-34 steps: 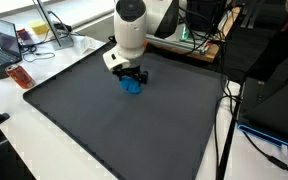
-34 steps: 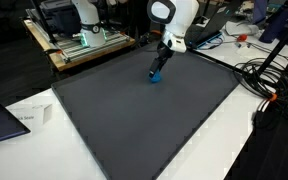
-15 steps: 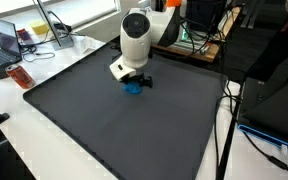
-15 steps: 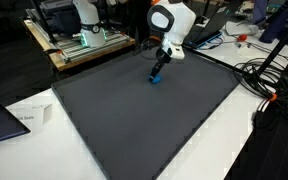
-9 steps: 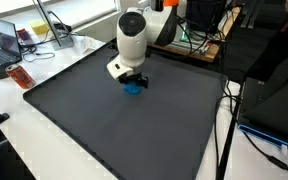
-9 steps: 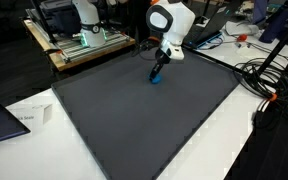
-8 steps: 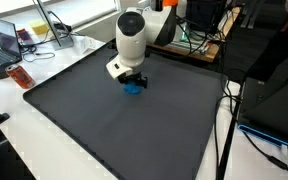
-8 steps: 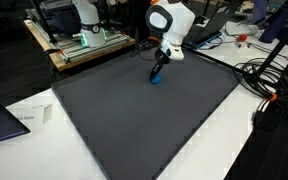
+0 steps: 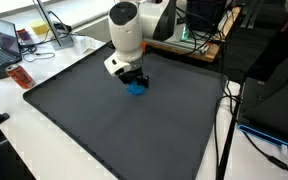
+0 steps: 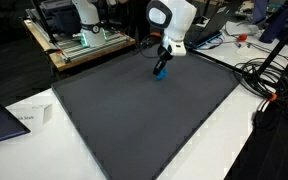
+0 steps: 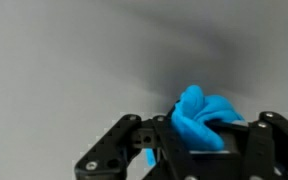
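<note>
The gripper rises with the crumpled blue cloth high above the far part of the dark grey mat next and releases it, as the mat there lies bare.
A crumpled bright blue cloth (image 11: 197, 118) bulges up between the black jaws in the wrist view, pinched tight. My gripper (image 11: 196, 148) is shut on this blue cloth. In both exterior views the white arm reaches down over the far part of the dark grey mat (image 9: 114, 130), and the cloth (image 9: 136, 87) shows as a small blue lump under the gripper (image 9: 134, 80). From the opposite side the cloth (image 10: 161, 72) hangs at the gripper (image 10: 163, 66), close to the mat (image 10: 144, 120); whether it still touches the mat I cannot tell.
A laptop (image 9: 4, 45) and a red object (image 9: 20, 77) lie on the white table beside the mat. A second robot base (image 10: 84, 20) stands on a wooden pallet behind. Cables (image 10: 269, 75) and a tripod leg sit at the side. A paper label (image 10: 29, 118) lies near the mat corner.
The jaws have closed on the blue cloth over the last second. The arm has shifted and come down slightly with the cloth in it.
</note>
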Controlling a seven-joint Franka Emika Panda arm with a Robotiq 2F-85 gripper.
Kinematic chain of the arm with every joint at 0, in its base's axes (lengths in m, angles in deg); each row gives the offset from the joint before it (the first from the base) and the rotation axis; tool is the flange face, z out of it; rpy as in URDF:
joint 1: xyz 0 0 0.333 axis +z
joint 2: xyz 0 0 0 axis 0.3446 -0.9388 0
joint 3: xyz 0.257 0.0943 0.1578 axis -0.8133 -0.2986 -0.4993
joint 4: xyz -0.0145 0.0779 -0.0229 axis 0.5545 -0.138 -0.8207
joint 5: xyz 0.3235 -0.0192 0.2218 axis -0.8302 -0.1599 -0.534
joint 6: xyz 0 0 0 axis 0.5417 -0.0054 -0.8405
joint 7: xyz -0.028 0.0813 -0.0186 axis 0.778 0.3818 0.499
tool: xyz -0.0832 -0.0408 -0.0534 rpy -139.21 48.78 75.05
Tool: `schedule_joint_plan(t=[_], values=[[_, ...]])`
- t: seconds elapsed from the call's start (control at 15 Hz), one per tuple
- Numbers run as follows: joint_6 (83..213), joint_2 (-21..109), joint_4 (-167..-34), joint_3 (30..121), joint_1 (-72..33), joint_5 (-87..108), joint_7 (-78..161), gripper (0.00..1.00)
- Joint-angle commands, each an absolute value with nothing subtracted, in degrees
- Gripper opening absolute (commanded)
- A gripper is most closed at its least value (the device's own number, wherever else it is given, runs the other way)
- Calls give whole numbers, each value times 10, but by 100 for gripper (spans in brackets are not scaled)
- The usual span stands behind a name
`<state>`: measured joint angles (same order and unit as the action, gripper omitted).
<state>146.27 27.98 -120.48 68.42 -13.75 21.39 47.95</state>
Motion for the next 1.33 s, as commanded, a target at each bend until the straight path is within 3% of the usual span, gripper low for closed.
schedule_joint_plan(t=[0.0, 1.27], values=[[1459, 354, -1233, 666, -155, 166, 505, 0], [1183, 565, -1129, 683, -192, -8, 536, 0]])
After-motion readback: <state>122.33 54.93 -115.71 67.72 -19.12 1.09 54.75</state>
